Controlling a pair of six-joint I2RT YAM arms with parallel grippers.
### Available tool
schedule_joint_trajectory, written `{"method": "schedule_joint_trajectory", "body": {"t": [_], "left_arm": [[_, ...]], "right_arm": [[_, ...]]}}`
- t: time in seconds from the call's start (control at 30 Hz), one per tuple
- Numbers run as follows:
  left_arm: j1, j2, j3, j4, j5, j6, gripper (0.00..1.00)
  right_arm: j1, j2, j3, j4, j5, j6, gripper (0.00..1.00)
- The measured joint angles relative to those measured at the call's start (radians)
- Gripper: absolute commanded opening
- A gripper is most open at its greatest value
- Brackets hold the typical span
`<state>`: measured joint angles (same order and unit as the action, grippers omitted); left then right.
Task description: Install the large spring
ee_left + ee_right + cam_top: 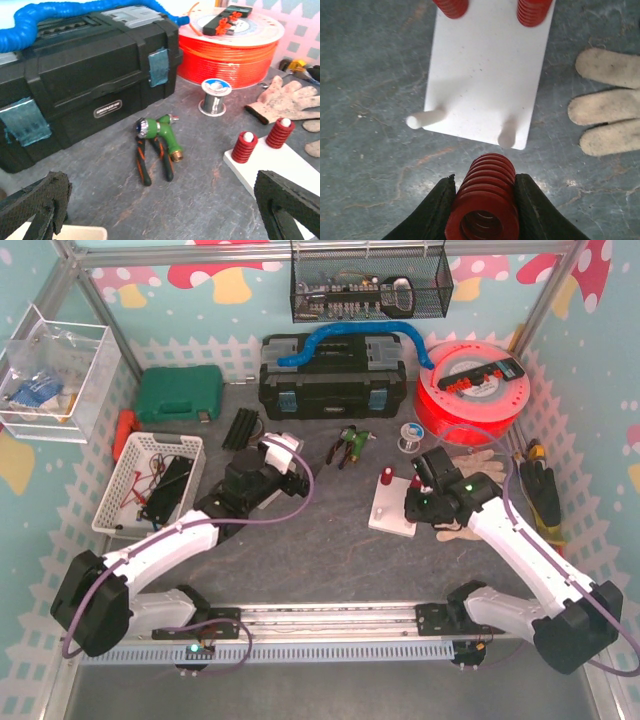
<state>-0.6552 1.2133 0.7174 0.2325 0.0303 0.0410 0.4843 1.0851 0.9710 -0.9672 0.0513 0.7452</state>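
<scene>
I need to move my right gripper slightly outward and down next until the large spring sits around the near peg by the gloves, then release, because that peg is bare.
My right gripper (485, 197) is shut on a large red spring (487, 192), held well above the table at the near edge of the white base plate (485, 70). The spring's far end lies close to a bare white peg (507, 134); a second bare peg (424, 119) stands to its left. Two red springs (451, 6) (534, 10) of the same size sit on the far pegs. In the top view the right gripper (418, 502) is at the plate's (392, 512) right side. My left gripper (160, 210) is open and empty, left of the plate (270, 165).
A pair of pliers (152, 157) and a green hose nozzle (165, 132) lie ahead of the left gripper. Behind are a black toolbox (330, 375), a solder spool (215, 97) and an orange tubing reel (470, 390). Work gloves (607, 107) lie right of the plate. A white basket (150, 480) stands left.
</scene>
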Motion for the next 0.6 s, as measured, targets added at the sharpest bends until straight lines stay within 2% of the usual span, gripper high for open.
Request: {"method": "schedule_joint_trajectory", "body": {"t": [0.23,0.6], "left_arm": [[0.032,0.0,0.0,-0.017,-0.02,-0.033,0.99],[0.033,-0.002,0.001,-0.041,-0.023,-0.037,0.99]], "right_arm": [[0.0,-0.055,-0.101,0.039,0.026,0.031,0.0],[0.0,-0.054,-0.13,0.117,0.074,0.053,0.0]]}}
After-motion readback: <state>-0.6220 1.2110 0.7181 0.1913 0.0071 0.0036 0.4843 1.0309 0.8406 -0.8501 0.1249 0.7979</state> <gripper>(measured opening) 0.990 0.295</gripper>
